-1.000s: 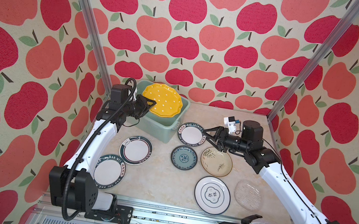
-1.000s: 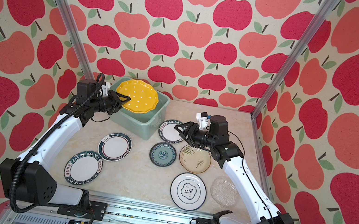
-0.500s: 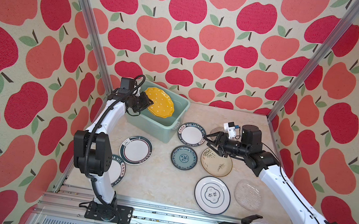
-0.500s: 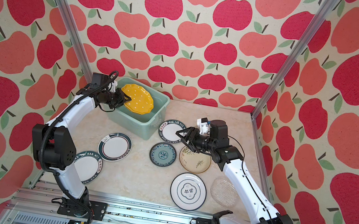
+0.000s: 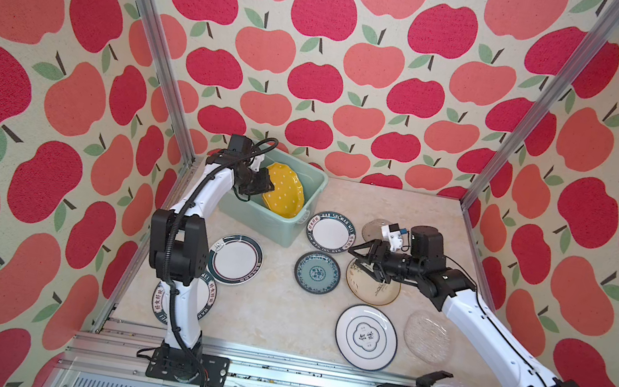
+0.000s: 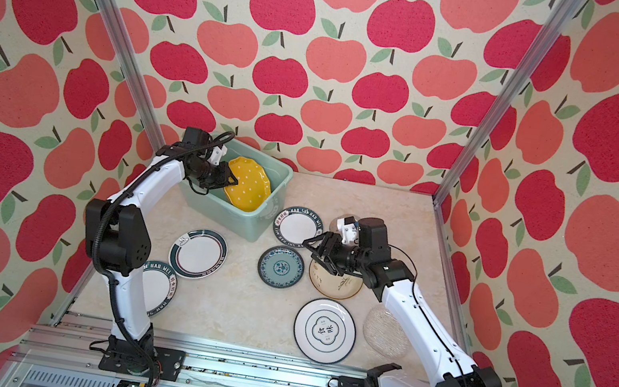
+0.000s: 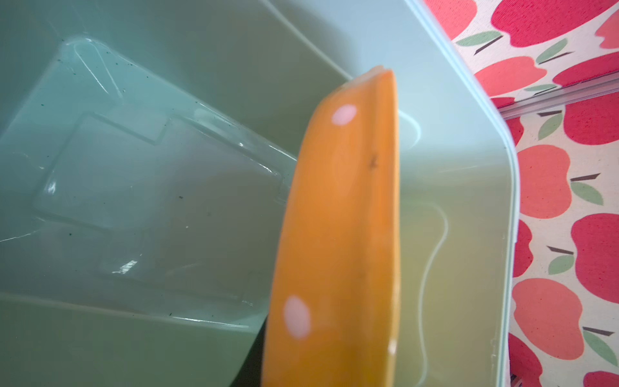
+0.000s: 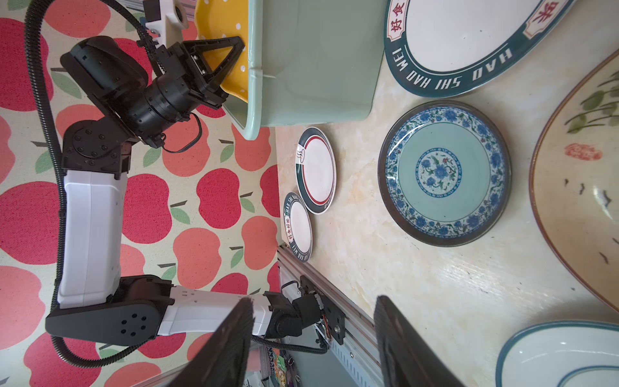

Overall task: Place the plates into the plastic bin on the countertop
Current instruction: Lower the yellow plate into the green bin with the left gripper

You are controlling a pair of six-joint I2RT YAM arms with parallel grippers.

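Next, my left gripper moves down toward the bottom of the bin and releases the yellow dotted plate's rim, because the plate still hangs tilted above that bare bottom.
In both top views my left gripper [image 5: 265, 184] [image 6: 230, 181] is shut on the rim of the yellow dotted plate [image 5: 284, 195] [image 6: 250, 187], held tilted inside the mint plastic bin [image 5: 265, 221] [image 6: 228, 218]. The left wrist view shows the plate [image 7: 335, 234] edge-on above the bin floor [image 7: 134, 201]; its fingers are hidden. My right gripper [image 5: 358, 259] [image 6: 314, 252] [image 8: 313, 300] hangs open and empty over the cream bamboo plate [image 5: 373, 295], beside the teal plate [image 5: 317, 273] [image 8: 443, 172]. The other plates lie flat on the countertop [image 5: 272, 310].
A lettered-rim plate [image 5: 330, 233] lies against the bin's front corner. A green-rimmed plate [image 5: 235, 259] and another lettered plate [image 5: 204, 300] lie by the left arm. A dark-rimmed white plate [image 5: 366, 337] and a glass plate [image 5: 426, 341] sit front right; another glass plate [image 5: 374, 226] lies behind the right gripper.
The left gripper has carried the yellow plate from above the bin down into it, tipping it steeply. The right gripper has drifted slightly forward over the cream plate, still open.
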